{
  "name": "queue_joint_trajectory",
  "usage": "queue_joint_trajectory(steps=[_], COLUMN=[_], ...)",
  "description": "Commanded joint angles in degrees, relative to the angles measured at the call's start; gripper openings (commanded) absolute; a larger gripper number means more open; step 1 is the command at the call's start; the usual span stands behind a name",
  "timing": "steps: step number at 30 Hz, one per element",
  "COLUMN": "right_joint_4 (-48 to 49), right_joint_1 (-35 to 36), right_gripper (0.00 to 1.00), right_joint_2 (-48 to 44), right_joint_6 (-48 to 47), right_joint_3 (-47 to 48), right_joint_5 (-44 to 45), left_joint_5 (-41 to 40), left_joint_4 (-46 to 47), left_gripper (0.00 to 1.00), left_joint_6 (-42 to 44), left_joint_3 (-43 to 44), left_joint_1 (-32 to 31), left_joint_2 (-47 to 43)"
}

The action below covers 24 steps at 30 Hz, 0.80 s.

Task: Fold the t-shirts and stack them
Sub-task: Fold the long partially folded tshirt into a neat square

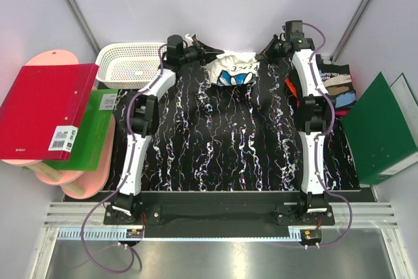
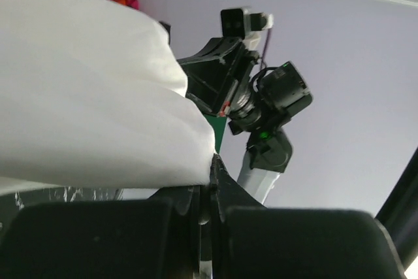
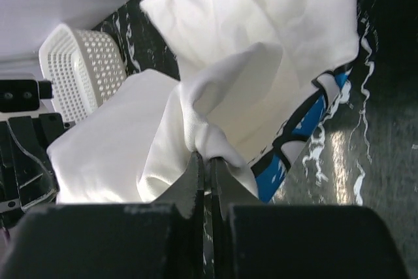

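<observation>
The pinched white cloth comes down to the mat's far end next and my left gripper releases it, since that spot lies below the gripper.
A white t-shirt [image 1: 234,70] with blue and black print hangs bunched between both grippers at the far edge of the marbled black mat [image 1: 228,142]. My left gripper [image 1: 208,54] is shut on its left part; in the left wrist view the white cloth [image 2: 85,96] runs into the closed fingertips [image 2: 213,164]. My right gripper [image 1: 264,55] is shut on a pinched fold of the same white t-shirt [image 3: 248,63], fingertips [image 3: 208,161] pressed together. A black printed t-shirt [image 1: 337,82] lies folded at the far right, with a red-orange one [image 1: 290,87] showing beside the right arm.
A white lattice basket [image 1: 130,63] stands at the far left of the mat. A red binder [image 1: 46,109] and a green binder [image 1: 88,129] lie on pink boards on the left. Another green binder [image 1: 382,129] stands on the right.
</observation>
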Motion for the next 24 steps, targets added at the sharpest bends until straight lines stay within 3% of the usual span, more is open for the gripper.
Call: queue_joint_trajectory(steps=[1, 9, 13, 14, 15, 16, 17, 20, 21, 24], right_joint_4=[9.61, 19.56, 27.8, 29.22, 30.02, 31.68, 32.48, 34.59, 35.03, 35.48], right_joint_1=[-0.69, -0.96, -1.05, -1.05, -1.05, -1.05, -1.05, -1.05, -0.96, -1.05], right_gripper=[0.0, 0.0, 0.0, 0.07, 0.22, 0.31, 0.53, 0.9, 0.99, 1.0], right_joint_2=[4.66, 11.16, 14.42, 15.47, 15.65, 16.17, 16.35, 16.36, 15.92, 12.33], right_joint_6=[3.52, 4.84, 6.51, 6.43, 6.42, 6.51, 5.38, 3.19, 2.39, 0.01], right_joint_3=[3.29, 5.04, 8.29, 8.73, 8.91, 8.74, 8.65, 8.21, 8.12, 5.58], right_joint_5=[4.37, 13.15, 17.88, 19.04, 22.88, 25.0, 26.85, 31.43, 31.79, 30.66], left_joint_5=[-4.83, -15.64, -19.07, -20.99, -21.79, -22.32, -21.81, -16.9, -15.84, -14.69], left_joint_4=[12.98, 18.43, 16.42, 17.2, 18.25, 20.44, 21.68, 25.9, 26.95, 30.56], left_gripper=[0.0, 0.0, 0.0, 0.04, 0.54, 0.96, 0.99, 0.99, 0.99, 0.99], left_joint_6=[-10.5, -16.04, -15.53, -15.18, -15.69, -16.31, -16.58, -15.88, -15.7, -13.07], left_joint_3=[5.56, 8.46, 14.42, 14.26, 13.13, 13.03, 13.03, 10.15, 5.43, -2.32], left_joint_1=[1.97, 4.26, 4.44, 4.35, 4.44, 4.44, 4.44, 4.26, 4.17, 3.38], left_joint_2=[5.3, 12.51, 16.2, 16.3, 16.47, 16.65, 16.73, 14.11, 12.53, 4.54])
